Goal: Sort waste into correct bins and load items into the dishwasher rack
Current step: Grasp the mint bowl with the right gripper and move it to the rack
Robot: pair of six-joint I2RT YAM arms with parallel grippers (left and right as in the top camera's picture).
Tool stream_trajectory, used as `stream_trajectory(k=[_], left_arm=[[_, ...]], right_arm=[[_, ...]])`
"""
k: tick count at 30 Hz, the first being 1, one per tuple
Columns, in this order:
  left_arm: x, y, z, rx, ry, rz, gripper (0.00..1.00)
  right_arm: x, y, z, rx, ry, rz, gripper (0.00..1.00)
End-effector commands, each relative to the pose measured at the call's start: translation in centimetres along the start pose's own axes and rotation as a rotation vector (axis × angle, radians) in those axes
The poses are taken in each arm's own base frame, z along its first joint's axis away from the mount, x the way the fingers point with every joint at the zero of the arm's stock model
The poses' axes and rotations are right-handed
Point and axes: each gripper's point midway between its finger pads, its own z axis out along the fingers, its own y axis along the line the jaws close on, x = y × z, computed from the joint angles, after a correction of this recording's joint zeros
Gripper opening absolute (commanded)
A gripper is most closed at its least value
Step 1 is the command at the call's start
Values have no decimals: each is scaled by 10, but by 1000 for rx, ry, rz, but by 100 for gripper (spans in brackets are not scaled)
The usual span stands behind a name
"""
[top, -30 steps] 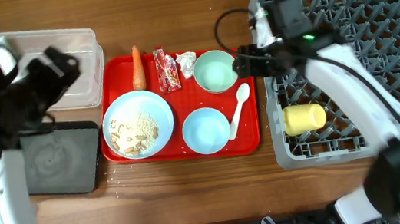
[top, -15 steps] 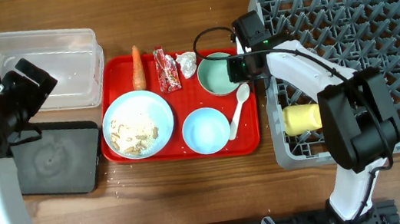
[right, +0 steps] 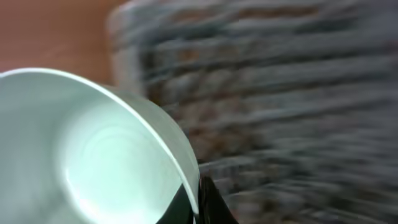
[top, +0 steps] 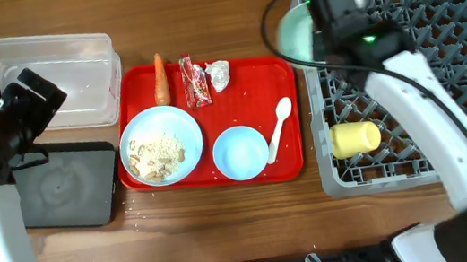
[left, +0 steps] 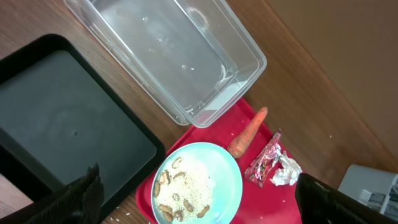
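Note:
The rack's far wires are below the robot's right gripper, to the right in the overhead view, so the gripper should swing the overhanging bowl that way, lower it and let it go.
My right gripper [top: 317, 22] is shut on the rim of the pale mint bowl [top: 293, 34]. It holds the bowl tilted in the air at the far left corner of the grey dishwasher rack [top: 443, 76]. In the right wrist view the bowl [right: 106, 155] fills the left side, its rim pinched between my fingers [right: 208, 202], and the rack [right: 280, 93] is blurred. A yellow cup [top: 355, 138] lies in the rack. My left gripper [left: 208, 205] hangs open above the clear tub and the black tray. Carrot [top: 160, 77], wrapper [top: 194, 82], tissue [top: 219, 75], plate [top: 161, 146], blue bowl [top: 240, 152] and spoon [top: 279, 125] lie on the red tray.
The red serving tray [top: 254, 83] lies in the middle of the wooden table. A clear tub [top: 55, 78] stands at the far left, with a black tray [top: 64, 185] in front of it. Loose crumbs dot the wood near the red tray's front left corner.
My right gripper closed on the mint bowl's rim, lifted it off the red tray and carried it up to the rack's far left corner. The left arm shifted slightly left, then held still.

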Motion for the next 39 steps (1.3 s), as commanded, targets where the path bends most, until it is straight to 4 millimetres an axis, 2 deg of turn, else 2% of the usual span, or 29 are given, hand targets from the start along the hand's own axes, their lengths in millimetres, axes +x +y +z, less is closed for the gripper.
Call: stream_trajectory(k=[1, 3, 5, 9, 15, 19, 27, 31, 32, 35, 39], left_arm=[[-3, 3, 0, -16, -13, -13, 100], [-3, 3, 0, -16, -13, -13, 100], [-3, 3, 0, -16, -13, -13, 100], [-3, 3, 0, -16, -13, -13, 100], [-3, 3, 0, -16, -13, -13, 100], [-3, 3, 0, -16, -13, -13, 100], [-3, 3, 0, -16, -13, -13, 100], [-3, 3, 0, -16, -13, -13, 100], [-3, 3, 0, -16, -13, -13, 100], [-3, 3, 0, -16, -13, -13, 100], [-3, 3, 0, -16, -13, -13, 100]], right_arm=[[-16, -101, -2, 506, -93, 50, 5], [-10, -122, 16, 584, -53, 60, 4], [-4, -130, 36, 618, -8, 47, 4], [2, -118, 74, 649, 60, -125, 4], [-5, -108, 95, 745, 51, -261, 4], [-11, -107, 98, 780, 37, -289, 4], [-14, -81, 93, 738, 3, -326, 4], [-14, -79, 92, 743, 10, -353, 4], [-14, -81, 90, 759, 9, -354, 4], [-17, -106, 83, 867, 23, -342, 4], [-14, -131, 89, 899, 70, -329, 4]])
